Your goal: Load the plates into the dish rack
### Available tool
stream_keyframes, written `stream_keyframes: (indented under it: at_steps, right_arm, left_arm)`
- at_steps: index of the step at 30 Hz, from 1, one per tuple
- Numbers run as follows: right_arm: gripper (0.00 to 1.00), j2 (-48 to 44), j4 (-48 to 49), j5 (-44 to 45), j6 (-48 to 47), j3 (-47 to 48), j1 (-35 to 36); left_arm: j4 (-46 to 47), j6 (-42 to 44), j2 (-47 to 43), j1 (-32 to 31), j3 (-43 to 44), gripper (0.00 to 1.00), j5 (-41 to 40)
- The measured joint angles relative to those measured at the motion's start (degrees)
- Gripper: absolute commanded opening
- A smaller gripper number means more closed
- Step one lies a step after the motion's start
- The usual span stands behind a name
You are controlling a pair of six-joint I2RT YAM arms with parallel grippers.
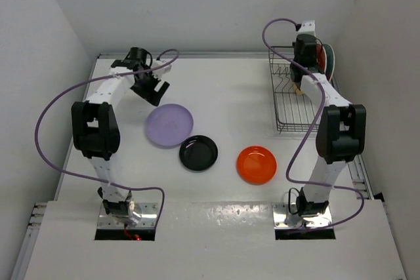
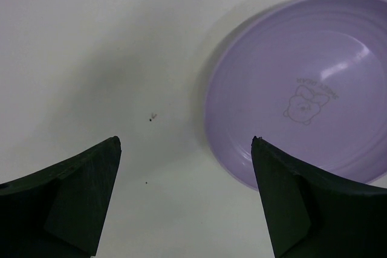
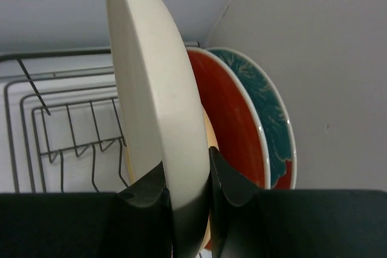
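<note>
My right gripper should next lower the cream-white plate, already upright, into the rack slot (image 1: 294, 88) (image 3: 124, 170) beside the pale yellow edge and let go of the plate's rim, because that slot is below the gripper.
My right gripper (image 1: 306, 52) (image 3: 186, 158) is shut on the rim of the cream-white plate (image 3: 154, 95) and holds it upright on edge over the dish rack (image 1: 289, 106) (image 3: 60, 128). To its right, a red plate and a patterned teal plate (image 3: 233, 122) (image 1: 324, 57) stand in the rack by the wall. A thin pale yellow edge (image 3: 208, 134) shows between the cream plate and the red one. The lavender plate (image 1: 169, 124) (image 2: 302, 89), black plate (image 1: 199, 153) and orange plate (image 1: 256, 164) lie flat on the table. My left gripper (image 1: 149, 88) (image 2: 185, 140) is open and empty above the table, just behind the lavender plate.
The rack stands at the table's far right corner, close to the right wall (image 3: 326, 58) and the back wall. Purple cables loop off both arms (image 1: 52, 109). The rack's left part shows bare wire tines (image 3: 91, 149).
</note>
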Motion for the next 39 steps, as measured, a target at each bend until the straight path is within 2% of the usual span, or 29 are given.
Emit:
stream_keyframes:
  at_steps: [13,15,16,17,18,19,22,23,25,28,29,30,31,36,39]
  right_arm:
    - [0.00,0.7,3.5,0.1,-1.6,-6.8,0.1]
    - [0.08,0.8,2.2,-1.2,-0.6,-6.8,-0.2]
    - [0.16,0.9,1.3,-2.1,0.1,-6.8,-0.4]
    - [0.25,1.3,0.0,-2.9,1.0,-6.3,-0.6]
    - [0.45,1.9,-1.4,-3.7,1.9,-5.6,-0.8]
    - [0.52,2.7,-2.6,-4.2,2.6,-4.8,-0.9]
    - [0.65,4.2,-5.2,-5.8,4.2,-3.3,-1.2]
    - [0.68,4.2,-6.2,-6.7,4.6,-3.2,-1.2]
    - [0.74,4.2,-6.9,-7.6,4.9,-3.1,-1.0]
    - [0.82,3.6,-8.2,-9.2,5.3,-3.1,-0.9]
    - [0.84,3.1,-8.8,-9.8,5.3,-3.1,-0.9]
    - [0.84,2.4,-9.4,-10.2,5.3,-3.1,-0.9]
    - [0.87,1.6,-10.0,-10.6,5.4,-3.1,-0.9]
    - [0.99,-4.9,-12.1,-11.9,5.6,-3.1,-0.6]
    - [1.00,-10.4,-12.5,-13.1,6.3,-3.1,0.1]
  left_arm:
    - [-0.1,0.3,4.2,1.0,-4.7,0.93,-1.0]
    - [0.1,0.3,4.7,1.6,-4.7,0.93,-0.6]
    - [0.1,0.3,5.0,1.9,-4.7,0.93,-0.4]
    - [0.1,0.3,5.6,2.2,-4.7,0.93,-0.2]
    - [0.1,0.3,6.1,2.5,-4.7,0.91,-0.1]
    - [0.1,0.3,6.8,2.8,-4.7,0.90,0.2]
    - [0.1,0.3,9.1,3.1,-4.7,0.82,1.1]
    - [0.1,0.4,9.8,3.1,-4.7,0.74,1.7]
    - [0.0,0.4,11.0,3.1,-4.7,0.65,3.3]
    - [-0.2,0.5,11.2,3.3,-4.5,0.41,5.5]
    - [-0.9,1.0,11.4,3.4,-4.2,0.18,6.6]
    - [-1.2,0.9,11.7,3.5,-3.9,0.04,7.1]
    - [-2.1,0.4,12.3,3.6,-3.1,0.00,8.3]
    - [-7.1,0.4,12.7,4.5,0.6,0.00,12.7]
    - [-9.6,0.5,12.7,4.7,3.1,0.00,13.4]
